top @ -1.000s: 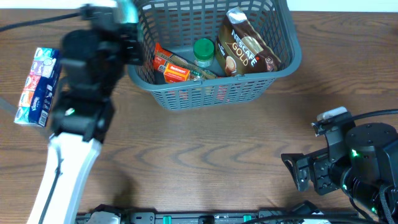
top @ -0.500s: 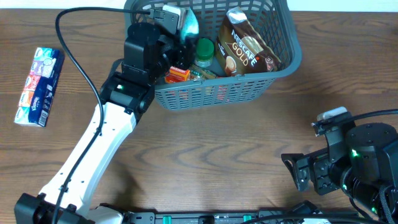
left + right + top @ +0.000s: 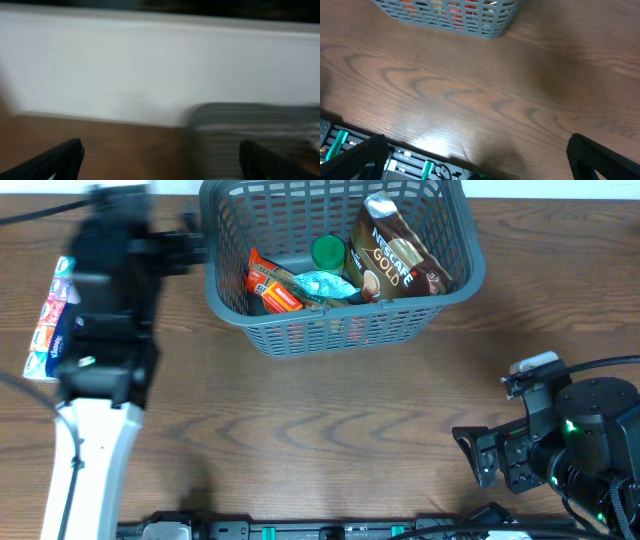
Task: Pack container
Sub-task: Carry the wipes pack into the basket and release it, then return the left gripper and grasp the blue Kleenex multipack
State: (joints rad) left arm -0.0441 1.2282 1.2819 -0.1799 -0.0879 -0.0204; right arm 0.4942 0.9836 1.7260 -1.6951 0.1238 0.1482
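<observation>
The unpacked tissue pack is below my left gripper and to its left in the overhead view, so my left gripper should swing that way next and go down onto the pack's middle.
The container, a dark grey slotted basket, stands at the back middle of the table. Inside lie a Nescafe Gold pouch, a green-lidded jar, an orange-red packet and a pale teal packet. My left arm is blurred at the table's left, outside the basket. Its gripper is open and empty, with the basket's wall to its right. My right gripper hangs open and empty over bare wood at the front right, and its arm is far from the basket.
A blue and white tissue pack lies at the far left, partly covered by my left arm. A white wall runs behind the table. A rail with green connectors lines the front edge.
My left gripper opened over the basket and let the pale teal packet drop inside. The arm then swung left, out of the basket. The right arm has not moved.
</observation>
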